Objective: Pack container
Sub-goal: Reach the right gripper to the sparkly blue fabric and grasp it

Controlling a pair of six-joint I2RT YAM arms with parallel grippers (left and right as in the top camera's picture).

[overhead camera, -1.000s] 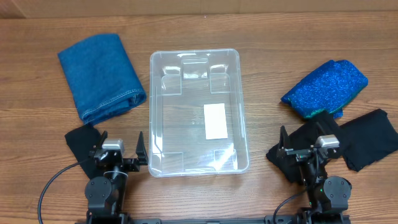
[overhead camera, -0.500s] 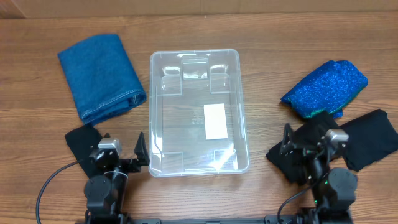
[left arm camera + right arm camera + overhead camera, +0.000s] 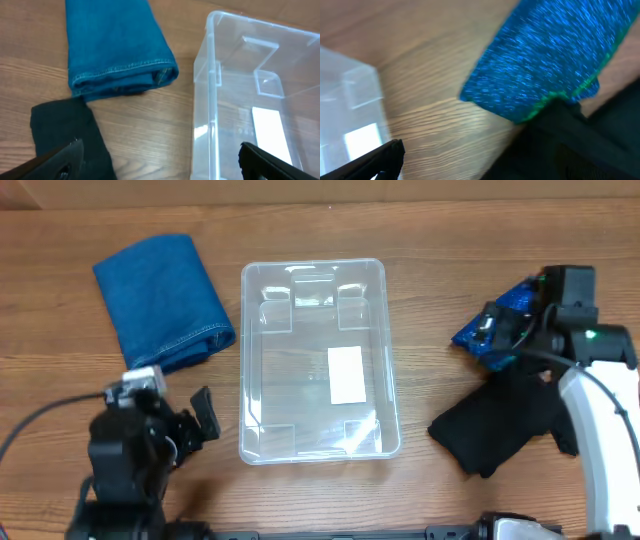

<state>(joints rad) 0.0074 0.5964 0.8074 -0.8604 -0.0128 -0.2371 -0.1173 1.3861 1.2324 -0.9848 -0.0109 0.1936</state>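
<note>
My right gripper shifts toward the right in the wrist view and down onto the sparkly cloth's green-trimmed edge (image 3: 611, 51) next, as the sparkly cloth stretches on that way.
The clear container (image 3: 312, 280) stands mid-table with a white label on its base and nothing in it. It also shows in the left wrist view (image 3: 202, 80) and the right wrist view (image 3: 350, 95). A folded denim cloth (image 3: 160, 300) lies to its left, also in the left wrist view (image 3: 115, 45). A sparkly blue cloth (image 3: 478, 340) lies to its right, also in the right wrist view (image 3: 545, 65). My left gripper (image 3: 203, 418) (image 3: 160, 165) is open and empty beside the container's near left corner. My right gripper (image 3: 492, 330) (image 3: 480, 165) hovers open over the sparkly cloth's right part.
A black cloth (image 3: 510, 425) lies near the right front, partly under the right arm; it also shows in the right wrist view (image 3: 590, 145). Another black cloth (image 3: 65, 135) lies at the left front below the denim, hidden under my left arm in the overhead view.
Both arms have left their rest spots. The right arm swung forward over the sparkly blue cloth. The left arm rose and shifted left, covering the left black cloth.
</note>
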